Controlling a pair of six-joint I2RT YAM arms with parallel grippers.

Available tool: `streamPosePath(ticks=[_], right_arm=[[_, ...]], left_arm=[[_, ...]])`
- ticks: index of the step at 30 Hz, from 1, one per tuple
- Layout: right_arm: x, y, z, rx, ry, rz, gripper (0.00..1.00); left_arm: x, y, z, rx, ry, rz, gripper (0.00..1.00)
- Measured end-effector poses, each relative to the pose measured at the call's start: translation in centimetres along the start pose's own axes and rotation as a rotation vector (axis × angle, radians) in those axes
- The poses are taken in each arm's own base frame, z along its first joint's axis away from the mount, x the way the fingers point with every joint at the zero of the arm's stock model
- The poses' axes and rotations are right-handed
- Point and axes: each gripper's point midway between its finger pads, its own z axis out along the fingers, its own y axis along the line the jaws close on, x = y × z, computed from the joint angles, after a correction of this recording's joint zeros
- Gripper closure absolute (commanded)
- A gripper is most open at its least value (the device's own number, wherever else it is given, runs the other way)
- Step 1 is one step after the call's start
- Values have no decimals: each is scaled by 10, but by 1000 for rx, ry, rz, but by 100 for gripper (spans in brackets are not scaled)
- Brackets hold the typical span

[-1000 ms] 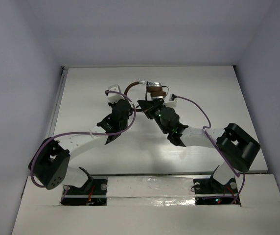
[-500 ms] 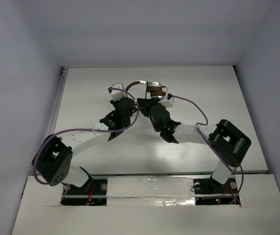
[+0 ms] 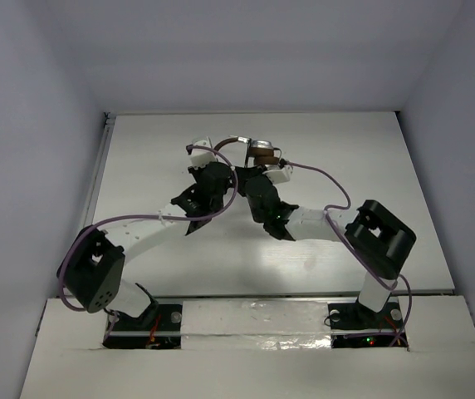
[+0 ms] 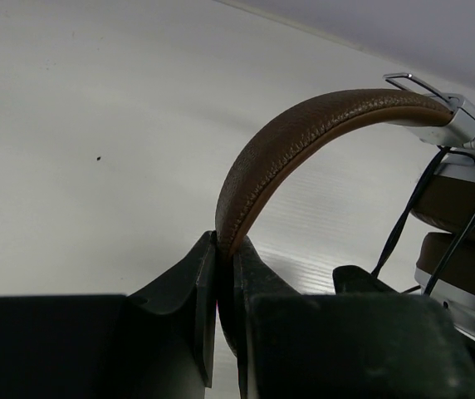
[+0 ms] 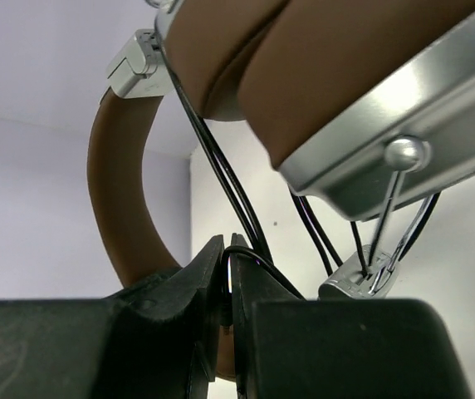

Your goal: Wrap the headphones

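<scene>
The headphones [image 3: 254, 151] still hang above the tabletop, and next the left gripper will lower them onto the bare tabletop below it, under the headband, and let go of the headband.
The headphones [image 3: 254, 151] sit at the table's far middle, held off the surface between both arms. Their brown headband [image 4: 304, 133] arches up from my left gripper [image 4: 225, 249], which is shut on it. The silver ear cups [image 5: 370, 125] with brown pads [image 4: 462, 204] hang at the right of the left wrist view and fill the top of the right wrist view. The thin dark cord [image 5: 221, 179] runs in several strands across the cups. My right gripper [image 5: 227, 249] is shut on a loop of the cord, just below the cups. In the top view the left gripper [image 3: 218, 166] and right gripper [image 3: 250, 173] are close together.
The white table [image 3: 345, 166] is walled on the left, right and back. Purple robot cables [image 3: 320, 176] loop from both wrists. The arm bases [image 3: 142, 320] stand at the near edge.
Both grippers have moved closer together and a little toward the back, with the headphones between them. The right arm's elbow has swung left and its purple cable has bunched up.
</scene>
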Motion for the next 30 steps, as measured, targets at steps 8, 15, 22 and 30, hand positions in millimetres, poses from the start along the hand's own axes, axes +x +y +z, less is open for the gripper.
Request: streamPosePath(ticks=[8, 15, 22, 30], right_arm=[[11, -9, -1, 12, 7, -91, 69], [13, -14, -13, 13, 62, -144, 64], [2, -7, -27, 14, 92, -174, 66], [-21, -2, -43, 45, 76, -252, 77]], left_arm=[[11, -2, 8, -22, 42, 64, 100], [11, -22, 8, 55, 82, 76, 100], [11, -42, 14, 108, 117, 73, 100], [20, -40, 29, 132, 170, 44, 100]])
